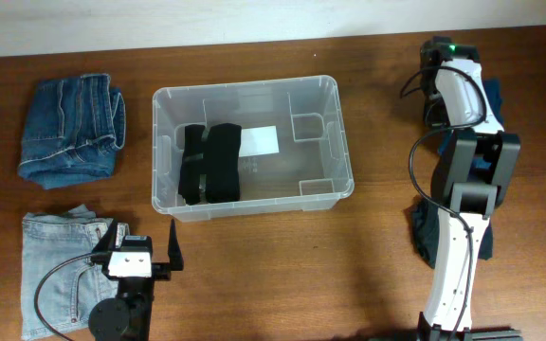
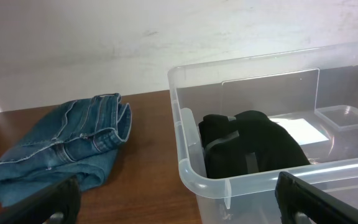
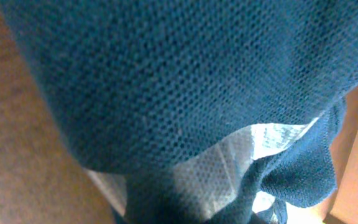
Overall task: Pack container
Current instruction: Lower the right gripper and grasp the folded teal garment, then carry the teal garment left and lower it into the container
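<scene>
My right gripper will lift the knit, then lower it beside the black garment (image 1: 211,163) and release it where the container's labelled bottom is empty.
The clear plastic container (image 1: 254,88) stands mid-table with a white label (image 1: 260,141) on its bottom and a folded black garment (image 1: 211,163) inside at its left. In the left wrist view its near corner (image 2: 241,180) is just ahead, with the black garment (image 2: 253,149) behind the wall. My left gripper (image 1: 142,244) is open and empty, in front of the container's left corner (image 2: 179,205). My right arm (image 1: 467,161) is over a dark teal knit garment (image 1: 423,235). That knit (image 3: 166,81) fills the right wrist view and hides the fingers.
Folded dark blue jeans (image 1: 72,131) lie at the back left and also show in the left wrist view (image 2: 67,149). Light blue jeans (image 1: 60,275) lie at the front left under my left arm. Small clear box shapes are moulded into the container's right part.
</scene>
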Tool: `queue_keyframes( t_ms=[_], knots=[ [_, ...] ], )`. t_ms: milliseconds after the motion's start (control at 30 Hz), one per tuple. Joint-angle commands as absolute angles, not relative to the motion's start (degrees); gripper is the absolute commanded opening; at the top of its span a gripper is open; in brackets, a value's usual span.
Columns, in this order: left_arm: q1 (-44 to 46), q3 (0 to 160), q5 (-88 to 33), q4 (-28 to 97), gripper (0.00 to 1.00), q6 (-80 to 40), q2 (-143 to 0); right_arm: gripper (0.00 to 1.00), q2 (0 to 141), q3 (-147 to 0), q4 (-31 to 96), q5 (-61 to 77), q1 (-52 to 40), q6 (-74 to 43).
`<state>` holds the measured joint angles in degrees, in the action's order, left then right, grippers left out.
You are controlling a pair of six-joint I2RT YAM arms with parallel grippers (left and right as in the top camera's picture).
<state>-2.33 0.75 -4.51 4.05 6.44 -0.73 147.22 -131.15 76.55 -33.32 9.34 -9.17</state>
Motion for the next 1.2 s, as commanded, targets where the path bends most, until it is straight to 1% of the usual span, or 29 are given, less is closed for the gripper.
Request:
queue_keyframes(
  t_ms=[0,167,267,433,600,733,900,1067,1167],
  knots=[
    [-2.4,0.5,-5.1,4.2,0.99,7.0,-0.4,0.04,142.3,-134.8,79.2,-30.5,9.8,-11.7],
    [-2.4,0.5,-5.1,4.1,0.99,7.0,-0.4,0.04,135.0,-139.4,86.8,-24.3,9.3,-13.5],
    [-2.4,0.5,-5.1,4.1,1.00,7.0,-0.4,0.04,128.5,-141.8,92.1,-21.7,7.3,-14.1],
    [-2.4,0.5,-5.1,4.1,0.99,7.0,-0.4,0.04,116.8,-142.8,96.8,-20.5,-0.4,-17.7],
    [-2.4,0.5,-5.1,4.2,0.99,7.0,-0.4,0.07,110.0,-142.8,97.3,-18.5,-13.2,-20.5],
    [-2.4,0.5,-5.1,4.1,0.99,7.0,-0.4,0.08,110.2,-142.6,97.3,-18.8,-23.9,-27.8],
    [-2.4,0.5,-5.1,4.1,0.99,7.0,-0.4,0.08,113.4,-140.7,95.4,-18.8,-32.3,-34.0],
    [-2.4,0.5,-5.1,4.1,0.99,7.0,-0.4,0.08,118.9,-140.0,91.5,-18.8,-37.3,-35.9],
    [-2.4,0.5,-5.1,4.1,0.99,7.0,-0.4,0.08,123.0,-140.0,89.8,-18.8,-38.7,-37.1]
  ],
)
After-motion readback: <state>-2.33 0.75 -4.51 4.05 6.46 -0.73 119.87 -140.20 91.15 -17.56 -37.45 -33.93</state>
